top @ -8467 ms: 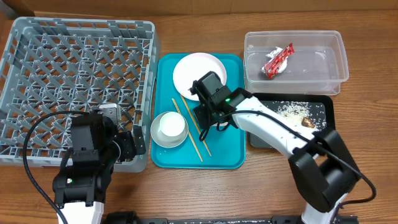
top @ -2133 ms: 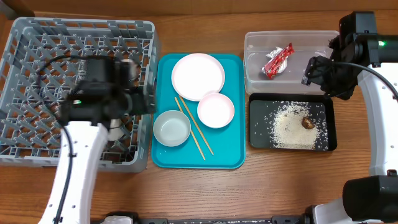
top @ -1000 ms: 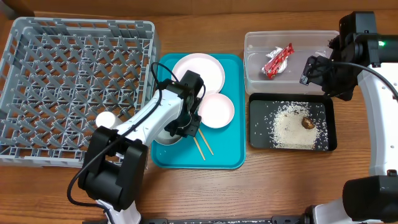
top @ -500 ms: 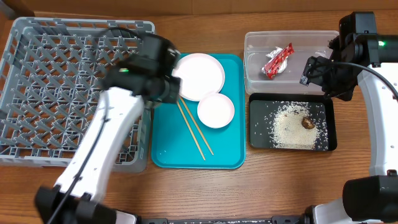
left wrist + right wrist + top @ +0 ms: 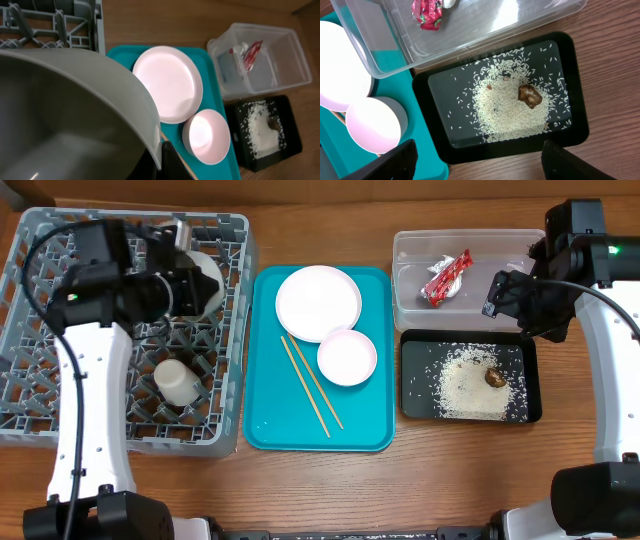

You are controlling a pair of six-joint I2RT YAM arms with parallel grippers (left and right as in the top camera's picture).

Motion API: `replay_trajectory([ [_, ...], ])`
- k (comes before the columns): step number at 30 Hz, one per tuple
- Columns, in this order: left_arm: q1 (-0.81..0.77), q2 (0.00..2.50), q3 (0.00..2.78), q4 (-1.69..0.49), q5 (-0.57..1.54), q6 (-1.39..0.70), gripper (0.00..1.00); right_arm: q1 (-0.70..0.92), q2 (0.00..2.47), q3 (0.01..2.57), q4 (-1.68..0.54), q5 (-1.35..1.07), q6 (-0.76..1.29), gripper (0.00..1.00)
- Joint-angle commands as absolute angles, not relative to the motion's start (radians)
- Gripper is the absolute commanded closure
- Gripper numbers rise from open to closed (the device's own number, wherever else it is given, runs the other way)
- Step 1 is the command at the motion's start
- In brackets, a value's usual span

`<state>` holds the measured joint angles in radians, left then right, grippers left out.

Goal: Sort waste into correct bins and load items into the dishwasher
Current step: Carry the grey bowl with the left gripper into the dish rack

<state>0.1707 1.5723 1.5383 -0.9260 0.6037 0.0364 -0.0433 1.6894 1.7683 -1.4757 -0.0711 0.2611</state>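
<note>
I will next tilt and lower the bowl [image 5: 208,280] with my left gripper, moving it to the left in the overhead view, onto pegs beyond the white cup.
My left gripper [image 5: 181,286] is shut on the rim of the grey bowl [image 5: 208,280] and holds it tilted over the top right part of the grey dish rack [image 5: 60,380]. In the left wrist view the bowl [image 5: 70,110] fills the left side, its rim pinched at my left gripper [image 5: 160,162]. A small white cup [image 5: 178,383] lies in the rack. The white plate [image 5: 318,302], pinkish dish [image 5: 347,357] and chopsticks [image 5: 312,387] lie on the teal tray [image 5: 270,420]. The wrapper [image 5: 446,277] sits in the clear tub [image 5: 520,285]. Rice [image 5: 512,107] and a brown lump [image 5: 530,95] lie in the black tray [image 5: 575,135]. My right gripper [image 5: 479,161] hangs open above it, holding nothing.
The rack's raised walls and pegs [image 5: 65,22] stand just behind the bowl. The clear tub [image 5: 485,35] and the black tray [image 5: 520,405] sit one behind the other right of the teal tray. Bare wood table [image 5: 320,490] runs along the front.
My left arm has lifted the grey bowl off the teal tray and carried it left and back over the rack. The right arm has moved up and to the right and opened its gripper.
</note>
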Motion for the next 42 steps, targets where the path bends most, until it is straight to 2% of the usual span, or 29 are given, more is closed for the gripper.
replay_trajectory([
  [1,0.201,1.571,1.547,-0.921,0.708,0.064,0.96,-0.041,1.672,1.768,-1.473,-0.069,0.262,0.19],
  [7,0.212,1.571,1.547,-0.898,0.718,0.064,0.96,-0.041,1.672,1.768,-1.473,-0.069,0.262,0.19],
  [15,0.268,1.624,1.547,-0.828,0.883,0.064,0.96,-0.041,1.672,1.768,-1.48,-0.069,0.262,0.19],
  [34,0.485,1.909,1.547,-0.675,1.177,0.067,0.96,-0.041,1.672,1.768,-1.491,-0.069,0.262,0.2],
  [42,0.545,2.008,1.547,-0.68,1.216,0.068,0.96,-0.041,1.672,1.768,-1.493,-0.069,0.262,0.2],
])
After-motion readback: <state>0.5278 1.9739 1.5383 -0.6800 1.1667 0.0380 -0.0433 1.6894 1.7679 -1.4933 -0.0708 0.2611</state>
